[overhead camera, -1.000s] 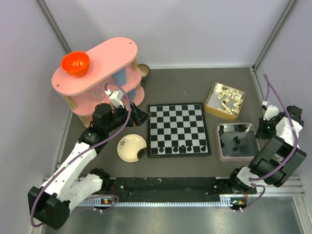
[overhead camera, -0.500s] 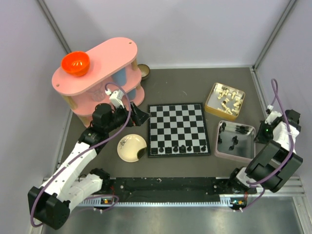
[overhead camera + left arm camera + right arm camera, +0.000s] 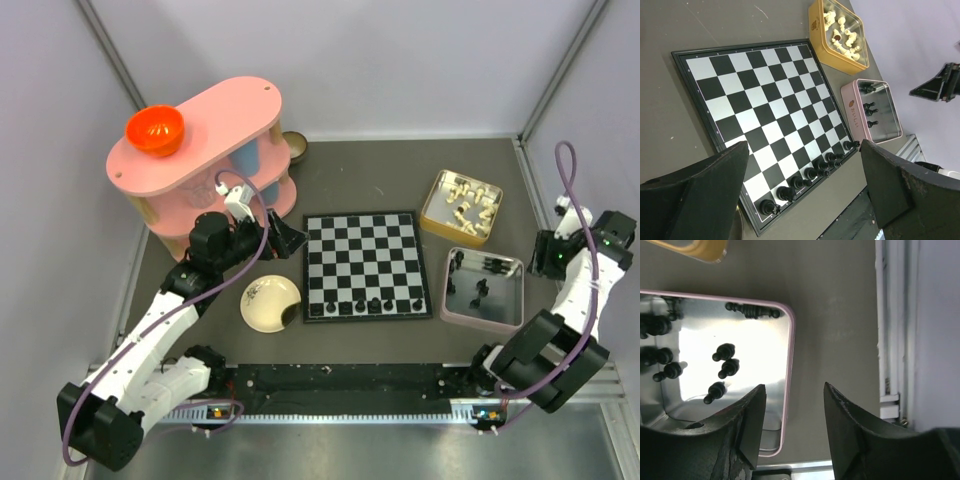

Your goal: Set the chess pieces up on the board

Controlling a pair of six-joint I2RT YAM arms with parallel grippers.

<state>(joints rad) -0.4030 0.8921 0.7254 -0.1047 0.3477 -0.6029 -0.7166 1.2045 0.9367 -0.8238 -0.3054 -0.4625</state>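
Observation:
I will next move my right gripper across the tin's rim and down to its left in the top view, to the black piece at the tin's far corner on the board side.
The board (image 3: 367, 262) lies in the middle of the table. Several black chess pieces (image 3: 372, 303) stand along its near row, also seen in the left wrist view (image 3: 810, 174). More black pieces (image 3: 722, 352) lie loose in a pink tin (image 3: 510, 300). My left gripper (image 3: 285, 238) is open and empty, hovering at the board's (image 3: 765, 100) left edge (image 3: 804, 145). My right gripper (image 3: 548, 255) is open and empty, off the tin's right side; in its wrist view (image 3: 794, 387) the tin's rim (image 3: 791, 350) runs between the fingers.
A yellow tin (image 3: 460, 207) of cream-white chessmen sits behind the pink tin. A round cream plate (image 3: 270, 303) lies left of the board. A pink shelf (image 3: 200, 150) with an orange bowl (image 3: 154, 130) stands at the back left, a dark bowl (image 3: 295, 147) behind it. Walls stand close on the right.
My right arm has swung up and toward the right wall, away from the pink tin. The tin has turned slightly. The left arm has not moved.

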